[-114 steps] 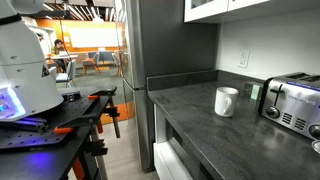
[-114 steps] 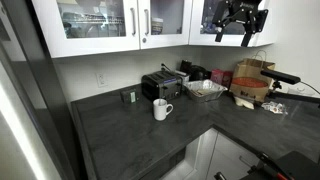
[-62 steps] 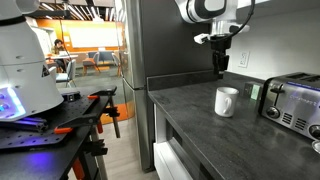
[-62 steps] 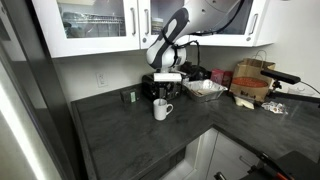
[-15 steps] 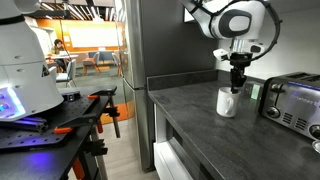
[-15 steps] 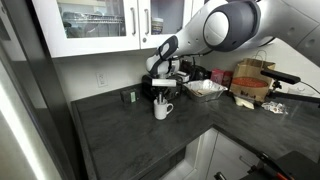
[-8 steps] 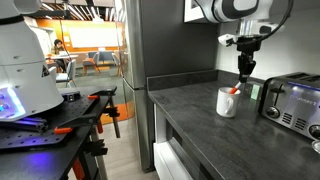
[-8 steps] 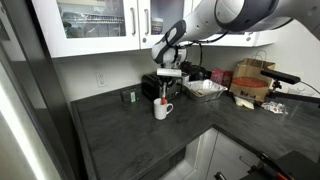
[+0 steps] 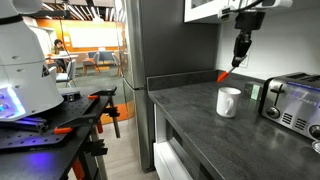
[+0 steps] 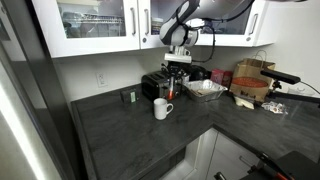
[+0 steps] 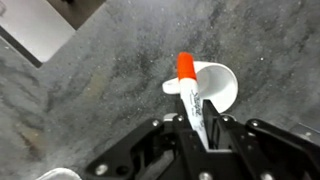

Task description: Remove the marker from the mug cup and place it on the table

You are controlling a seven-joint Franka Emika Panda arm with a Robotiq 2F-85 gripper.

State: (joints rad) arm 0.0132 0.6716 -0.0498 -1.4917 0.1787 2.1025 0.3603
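The robot needs to move its gripper toward the open edge of the counter and down beside the mug cup to release the marker on bare table (image 9: 196, 112) (image 11: 148, 52), since the mug stands below.
My gripper (image 11: 200, 126) is shut on the marker (image 11: 188, 82), which has a white barrel and an orange-red cap pointing away from the jaws. In an exterior view the gripper (image 9: 238, 60) hangs high above the white mug cup (image 9: 227, 101), and the marker's red tip (image 9: 224, 76) slants down clear of the rim. The mug cup (image 11: 218, 88) lies directly below in the wrist view, standing on the dark grey table (image 11: 90, 90). From another exterior view the gripper (image 10: 176, 72) is above and slightly behind the mug cup (image 10: 161, 109).
A steel toaster (image 9: 290, 100) stands beside the mug, also seen behind it (image 10: 160, 85). A foil tray (image 10: 205, 88) and a brown paper bag (image 10: 252, 80) sit farther along the counter. Wall cabinets (image 10: 100, 25) hang overhead. A black workbench with orange clamps (image 9: 60, 125) stands off the counter.
The gripper has risen up and to the right from the mug with the marker in it. The marker has come fully out of the mug, which stayed in place.
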